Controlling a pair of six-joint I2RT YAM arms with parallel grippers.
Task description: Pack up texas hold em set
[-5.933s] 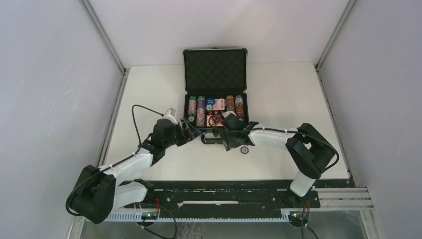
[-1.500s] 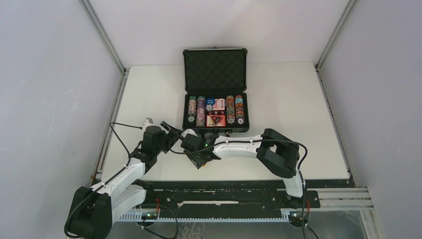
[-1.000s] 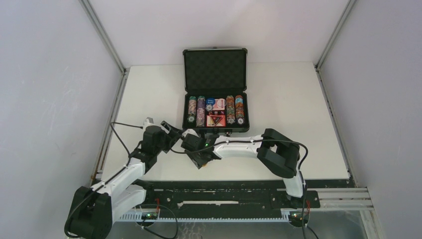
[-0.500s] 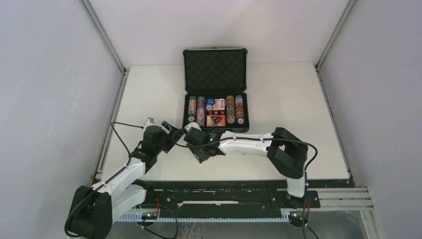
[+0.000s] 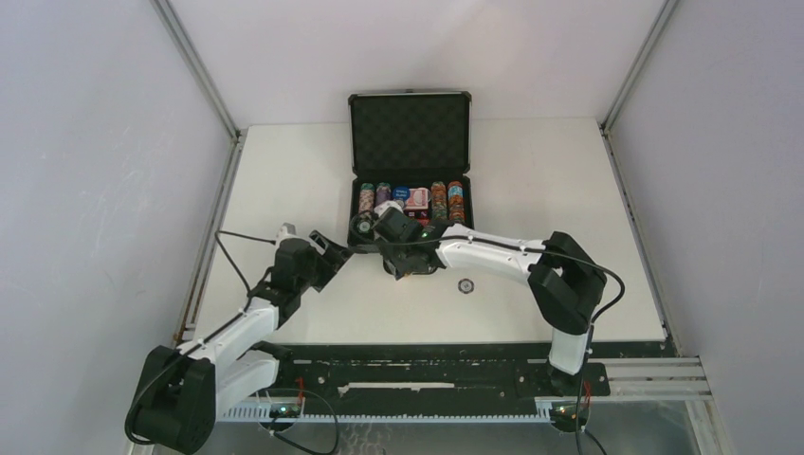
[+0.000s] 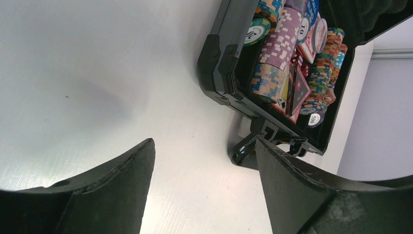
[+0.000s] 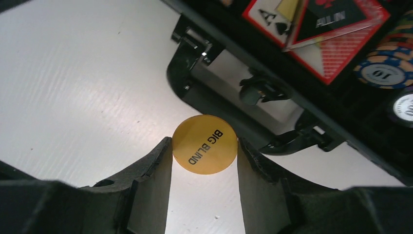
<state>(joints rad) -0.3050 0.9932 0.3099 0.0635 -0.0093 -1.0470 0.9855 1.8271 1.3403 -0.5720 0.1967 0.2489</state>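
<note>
The front card box (image 7: 331,36) lies outward of my right gripper past the case's rim, so my gripper should rise over that rim, move outward and let go of the button (image 7: 205,144) there.
The black briefcase (image 5: 410,133) of the texas hold em set stands open at the table's back, its tray filled with rows of poker chips (image 5: 439,196) and red card boxes (image 5: 417,198). My right gripper (image 5: 403,256) hovers over the case's front edge and handle (image 7: 234,105), shut on a yellow "BIG BLIND" button (image 7: 205,144) pinched by its edges between both fingertips. My left gripper (image 5: 343,248) is open and holds nothing, low over the table by the case's front left corner (image 6: 221,63). From there, chip stacks (image 6: 277,48) and the handle (image 6: 243,151) are visible.
One loose dark chip (image 5: 465,284) lies on the white table in front of the case, to the right of my right gripper. Grey walls with metal frame posts (image 5: 194,66) close in the table on the left, back and right.
My right gripper has carried the yellow button from the table's front left back and right to the case's front edge. The loose chip is uncovered. The left arm has moved a little to the left.
</note>
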